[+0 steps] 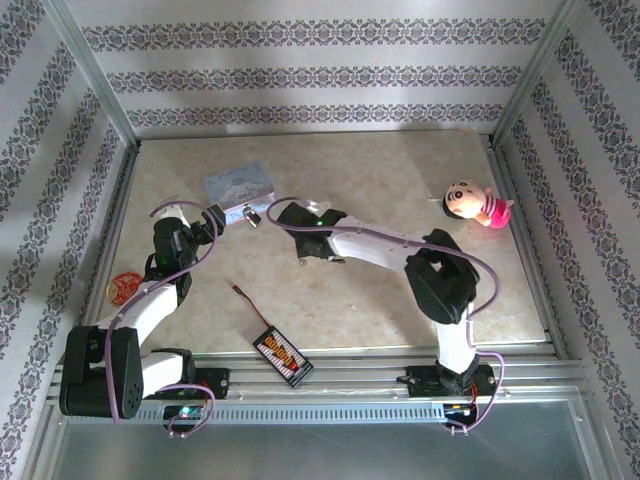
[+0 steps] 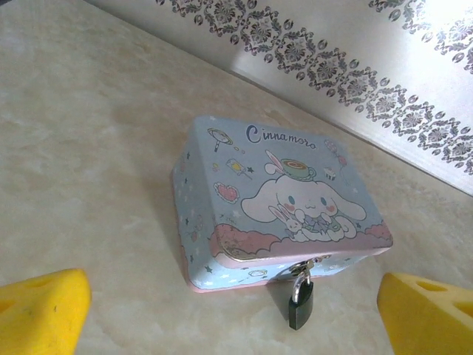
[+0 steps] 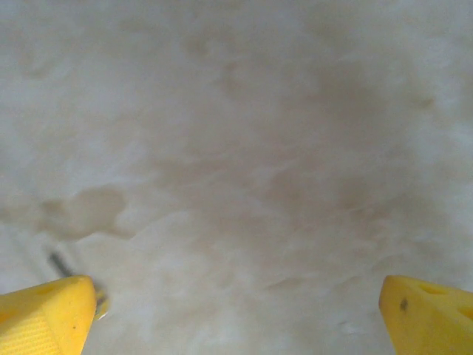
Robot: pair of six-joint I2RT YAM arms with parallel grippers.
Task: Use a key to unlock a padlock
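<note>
I need to move my right gripper back and lower it over the key's ring [image 1: 303, 261] [image 3: 102, 305] next. The ring lies below it toward the gripper's base, beside one finger instead of between both.
A small dark padlock [image 2: 301, 305] with a silvery shackle hangs from the clasp of a light-blue cartoon tin [image 2: 284, 207] and lies on the table in front of it. In the top view the padlock [image 1: 251, 215] sits just below the tin [image 1: 238, 184]. My left gripper [image 2: 233, 314] is open a short way in front of the padlock, yellow fingers [image 2: 41, 310] wide apart. My right gripper [image 3: 236, 318] is open over bare table. A thin silvery piece, apparently the key [image 3: 60, 263], lies by its left finger and is partly hidden. In the top view the key [image 1: 303, 262] is a speck below the right gripper [image 1: 298, 228].
A small doll [image 1: 475, 203] lies at the right. A black board with wires [image 1: 282, 355] sits near the front edge, and a red round thing [image 1: 125, 287] lies at the left. Patterned walls close in the table on three sides.
</note>
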